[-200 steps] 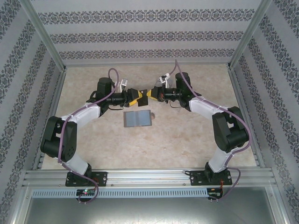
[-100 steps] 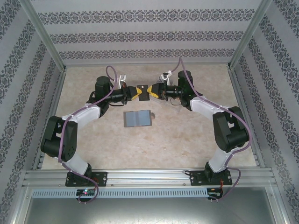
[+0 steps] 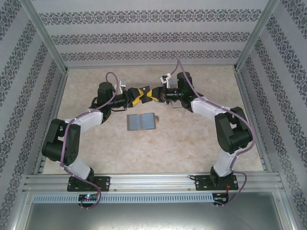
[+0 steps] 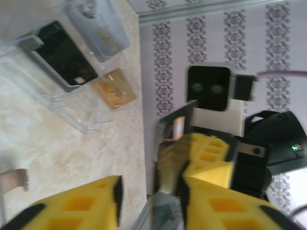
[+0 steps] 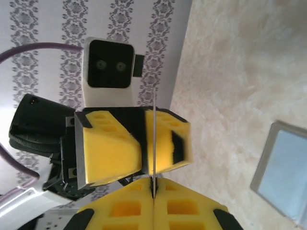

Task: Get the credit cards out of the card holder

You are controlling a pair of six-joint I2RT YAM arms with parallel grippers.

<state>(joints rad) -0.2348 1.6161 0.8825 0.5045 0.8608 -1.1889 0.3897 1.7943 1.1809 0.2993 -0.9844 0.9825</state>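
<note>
A dark card already rests in the tray, with nothing on top of it. My right gripper will next move away from the left gripper, turn down and lower its card onto the tray's dark card to let it go.
Above the back of the table my two grippers meet tip to tip. My right gripper [image 5: 154, 186] is shut on a thin credit card [image 5: 155, 134], seen edge-on. That card [image 4: 169, 143] reaches between the yellow fingers of my left gripper [image 4: 151, 191], which stand apart on either side of it. The card holder [image 3: 142, 121], a flat grey bifold wallet, lies spread out on the table just in front of the grippers and shows again as the card holder [image 5: 283, 167] at the right edge.
A clear plastic tray [image 4: 72, 117] stands on the table past the left gripper. A dark card [image 4: 62, 55], a gold card [image 4: 114, 88] and a pale one [image 4: 101, 29] rest in it. Patterned walls close in the back and sides.
The left gripper's jaws have parted from the card while the right gripper keeps it. Both grippers have shifted slightly toward the back of the table.
</note>
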